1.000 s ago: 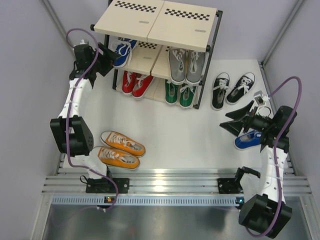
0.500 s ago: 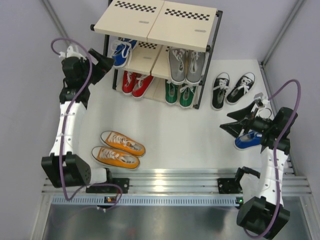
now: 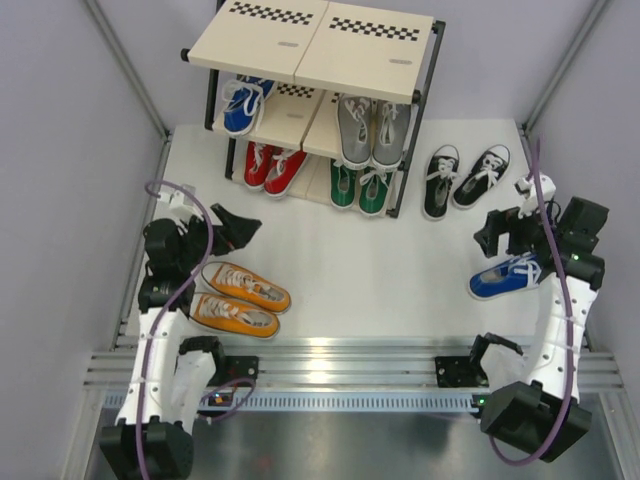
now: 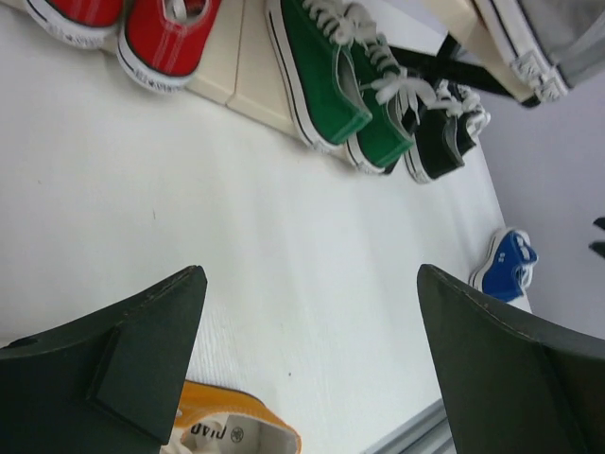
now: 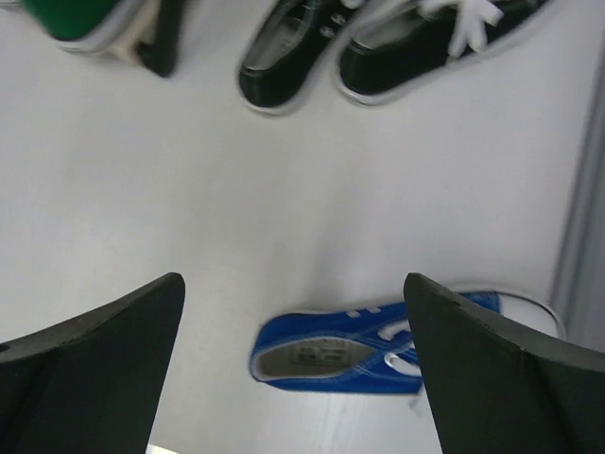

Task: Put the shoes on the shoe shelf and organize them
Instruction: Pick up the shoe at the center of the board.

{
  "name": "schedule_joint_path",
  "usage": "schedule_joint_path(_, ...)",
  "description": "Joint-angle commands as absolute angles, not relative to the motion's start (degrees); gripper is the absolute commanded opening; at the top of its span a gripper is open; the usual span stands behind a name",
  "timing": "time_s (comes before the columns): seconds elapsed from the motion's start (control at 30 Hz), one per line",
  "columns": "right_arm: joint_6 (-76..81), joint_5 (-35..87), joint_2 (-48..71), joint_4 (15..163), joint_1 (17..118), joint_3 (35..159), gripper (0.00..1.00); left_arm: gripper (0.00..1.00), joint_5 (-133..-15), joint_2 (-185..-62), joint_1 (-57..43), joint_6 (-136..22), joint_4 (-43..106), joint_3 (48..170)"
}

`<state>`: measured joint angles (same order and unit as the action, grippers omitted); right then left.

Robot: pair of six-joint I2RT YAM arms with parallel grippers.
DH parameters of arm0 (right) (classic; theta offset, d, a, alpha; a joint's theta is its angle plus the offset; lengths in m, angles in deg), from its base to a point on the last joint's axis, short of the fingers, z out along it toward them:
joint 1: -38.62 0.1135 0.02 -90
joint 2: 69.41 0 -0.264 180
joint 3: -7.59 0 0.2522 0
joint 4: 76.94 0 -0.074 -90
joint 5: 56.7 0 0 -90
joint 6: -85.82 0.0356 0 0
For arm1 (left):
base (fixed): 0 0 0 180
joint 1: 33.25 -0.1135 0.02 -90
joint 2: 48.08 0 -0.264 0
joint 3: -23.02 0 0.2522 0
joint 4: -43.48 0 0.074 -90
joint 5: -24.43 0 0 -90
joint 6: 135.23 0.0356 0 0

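Note:
The right gripper lowers and shifts to the right in the top view onto the blue shoe's laces next, since the laces lie below it on that side.
The shoe shelf stands at the back. It holds one blue shoe, a grey pair, a red pair and a green pair. A black pair stands on the table right of the shelf. The orange pair lies at the front left. My left gripper is open and empty just above it; an orange heel shows below its jaws. The other blue shoe lies at the right. My right gripper hangs open and empty over it.
Grey walls close in the left and right sides. An aluminium rail runs along the near edge. The shelf's black frame post stands next to the black pair. The shelf's top tier carries no shoes.
My left arm has pulled back from the shelf's left side and dropped down to the orange pair. My right gripper has swung right and turned downward over the blue shoe.

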<state>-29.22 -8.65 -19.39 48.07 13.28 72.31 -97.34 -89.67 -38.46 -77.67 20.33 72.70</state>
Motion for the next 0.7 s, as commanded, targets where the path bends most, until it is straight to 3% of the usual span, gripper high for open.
schedule_joint_path(0.0,-32.8,19.2,-18.9,45.6,12.5,76.4,1.00,0.98,-103.1,-85.7,-38.4,-74.9,26.1,67.6)
schedule_joint_path(0.13,-35.9,25.9,-18.2,44.0,11.9,73.9,0.99,0.98,-103.4,-81.8,-37.9,-74.8,25.9,65.7)
schedule_joint_path(0.67,-33.8,28.5,-2.2,51.2,10.3,69.5,0.93,0.98,-102.0,-77.2,-37.2,-74.1,22.7,64.5)
